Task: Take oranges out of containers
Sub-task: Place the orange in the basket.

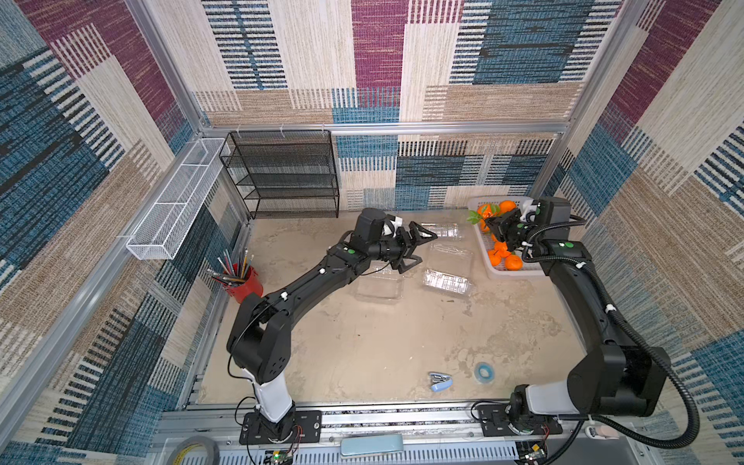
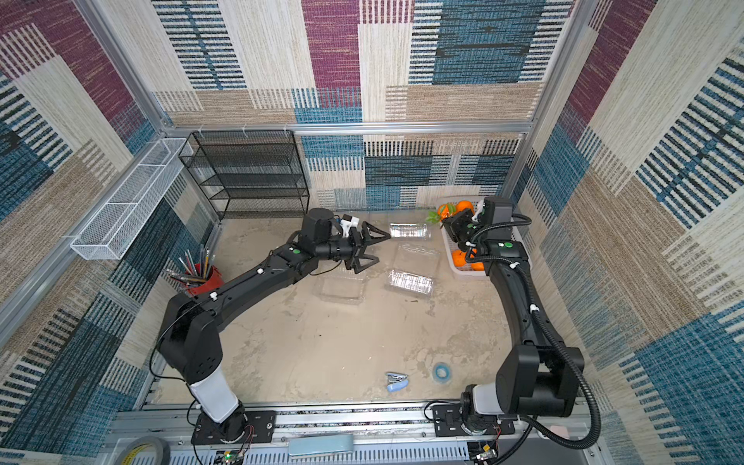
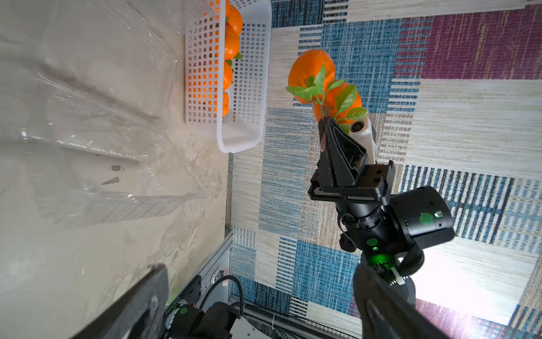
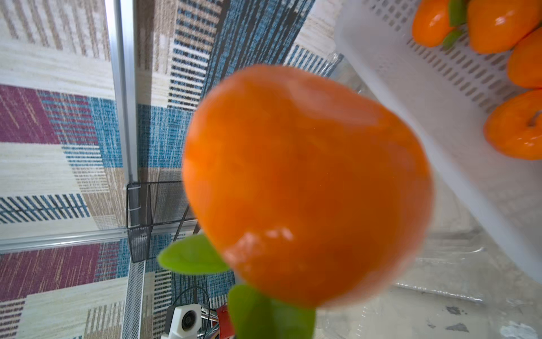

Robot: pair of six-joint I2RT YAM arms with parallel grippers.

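My right gripper lowers into the white perforated basket (image 1: 519, 274) next, onto the oranges lying there, and releases the stem, since I hold the leafy pair above them.
My right gripper (image 1: 489, 221) is shut on the brown stem of a leafy pair of oranges (image 1: 487, 210), holding them in the air over the far corner of the white perforated basket (image 1: 519, 274). The left wrist view shows this pair of oranges (image 3: 311, 69) above the shut jaws. In the right wrist view an orange (image 4: 305, 187) fills the frame and hides the jaws. Several more oranges (image 1: 508, 259) lie in the basket. Clear clamshell containers (image 1: 447, 257) (image 1: 378, 286) lie on the table and look empty. My left gripper (image 1: 418, 247) hangs open over them, holding nothing.
A red cup of pencils (image 1: 241, 278) stands at the left edge of the table. A black mesh shelf (image 1: 286, 173) stands at the back, with a white wire rack (image 1: 177, 197) on the left wall. A blue stapler (image 1: 441, 381) and a tape roll (image 1: 482, 372) lie near the front.
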